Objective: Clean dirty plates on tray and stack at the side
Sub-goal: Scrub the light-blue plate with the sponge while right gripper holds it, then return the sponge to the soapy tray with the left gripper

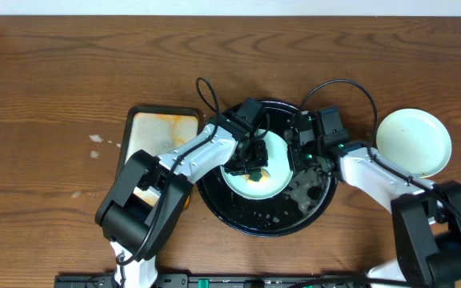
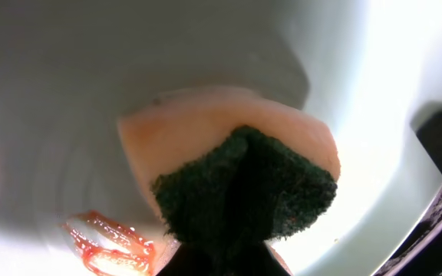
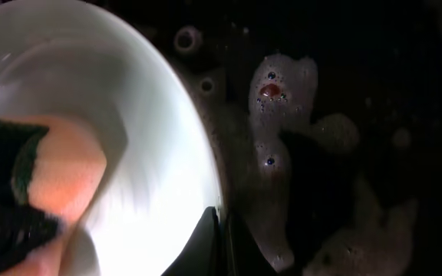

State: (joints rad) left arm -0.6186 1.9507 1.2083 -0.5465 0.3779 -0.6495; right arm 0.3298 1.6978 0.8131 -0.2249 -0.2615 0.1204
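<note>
An orange smear is still there beside the sponge, so my left gripper should wipe it next, then go up past the edge of the black tray and drop the sponge from above onto the cream tray [image 1: 158, 139].
A pale mint plate [image 1: 274, 180] lies in the black tray [image 1: 246, 220]. My left gripper [image 1: 252, 164] is shut on an orange sponge with a green scouring side [image 2: 229, 146] and presses it on the plate [image 2: 67, 92]. An orange smear [image 2: 110, 241] sits on the plate beside the sponge. My right gripper [image 1: 298, 156] is shut on the plate's right rim [image 3: 152, 138], and its fingers [image 3: 221, 238] pinch the edge. A second pale plate [image 1: 413, 142] rests on the table at the right. A third plate does not show.
A rectangular cream tray stained orange [image 1: 158, 136] lies left of the black tray, under my left arm. Soap foam [image 3: 282, 115] and bubbles lie on the wet black tray floor [image 3: 405, 77] right of the plate. The wooden table [image 1: 54, 80] extends behind.
</note>
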